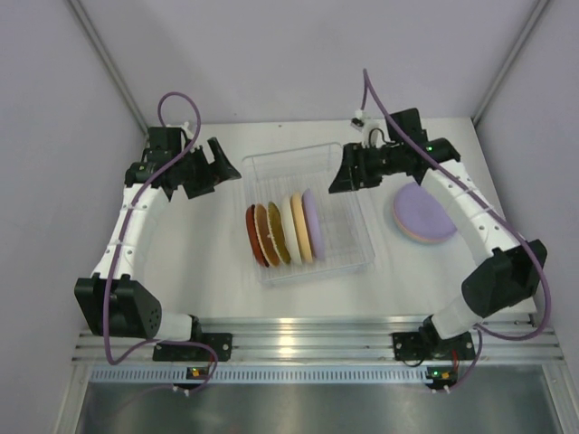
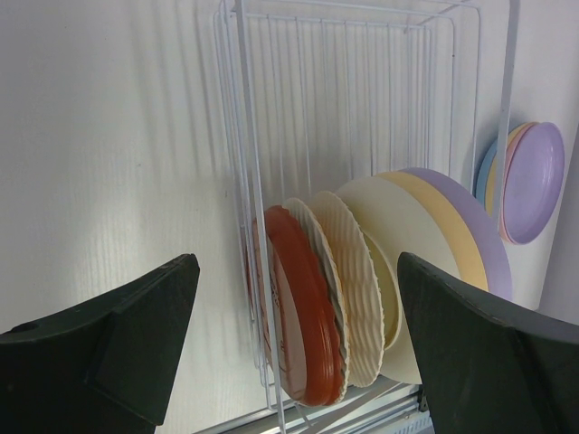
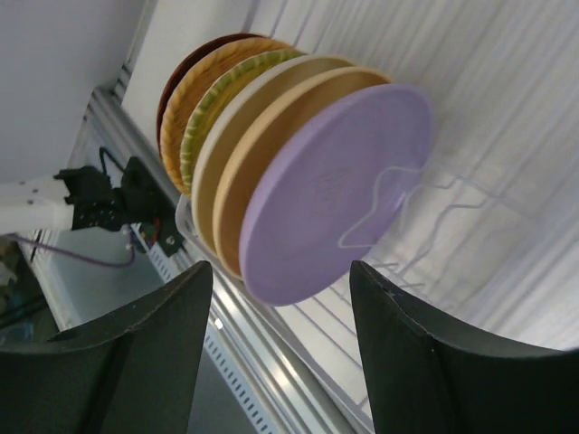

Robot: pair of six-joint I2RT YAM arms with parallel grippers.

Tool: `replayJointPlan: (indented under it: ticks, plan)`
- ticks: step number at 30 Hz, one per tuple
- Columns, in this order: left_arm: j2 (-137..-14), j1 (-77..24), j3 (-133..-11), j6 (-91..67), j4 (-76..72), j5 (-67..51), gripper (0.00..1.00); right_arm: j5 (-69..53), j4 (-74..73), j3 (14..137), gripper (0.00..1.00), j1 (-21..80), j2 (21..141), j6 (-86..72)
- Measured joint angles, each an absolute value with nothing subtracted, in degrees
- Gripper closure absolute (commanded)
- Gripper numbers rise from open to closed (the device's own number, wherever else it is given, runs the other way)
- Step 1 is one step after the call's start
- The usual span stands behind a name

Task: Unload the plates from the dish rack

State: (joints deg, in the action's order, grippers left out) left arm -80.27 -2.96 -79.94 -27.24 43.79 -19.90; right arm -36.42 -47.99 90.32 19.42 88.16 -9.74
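My right gripper moves down, back and to the left in the top view onto the lavender plate's upper rim (image 1: 310, 211) next, because that plate ends the row.
The clear dish rack (image 1: 291, 166) sits mid-table. Several plates stand on edge in its near half, from a red plate (image 1: 252, 237) on the left to a lavender plate (image 1: 313, 222) on the right. My left gripper (image 1: 223, 169) is open and empty, just left of the rack's far corner. In the left wrist view the gripper (image 2: 298, 353) frames the red plate (image 2: 306, 316) from a distance. My right gripper (image 1: 341, 174) is open and empty over the rack's far right corner. In the right wrist view the gripper (image 3: 280, 353) faces the lavender plate (image 3: 335, 194).
A stack of plates with a lavender one on top (image 1: 422, 214) lies flat on the table right of the rack, under my right forearm; it also shows in the left wrist view (image 2: 529, 181). Grey walls close in the table on three sides.
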Motion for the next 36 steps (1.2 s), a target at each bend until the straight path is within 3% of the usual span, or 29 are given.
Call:
replayJointPlan:
  ticks: [11,19,22,23,26,28,36]
  plan:
    - [-80.3,-3.1,-79.9,-27.2,43.8,-19.9,0.04,-42.5,-45.5,89.0,0.41,26.9,95.2,-10.6]
    - [-80.3,-3.1,-79.9,-27.1,43.8,-19.8,0.04,-41.3,-46.1,89.1,0.52,29.0,98.8,-10.0]
    - [-80.3,-3.1,-79.9,-27.0,43.8,-19.8,0.04,-41.5,-46.1,89.1,0.62,30.0,99.6,-9.8]
    - [-80.3,-3.1,-79.9,-27.0,43.8,-19.8,0.04,-41.9,-46.1,89.1,0.73,30.1,99.7,-9.9]
    - [-80.3,-3.1,-79.9,-27.0,43.8,-19.8,0.04,-43.8,-46.0,89.3,0.91,30.6,99.8,-10.1]
    - [-80.3,-3.1,-79.9,-27.0,43.8,-19.8,0.04,-44.6,-46.9,89.3,0.99,30.7,99.8,-10.6]
    - [-80.3,-3.1,-79.9,-27.0,43.8,-19.6,0.04,-48.4,-49.3,91.3,1.0,30.0,99.9,-10.0]
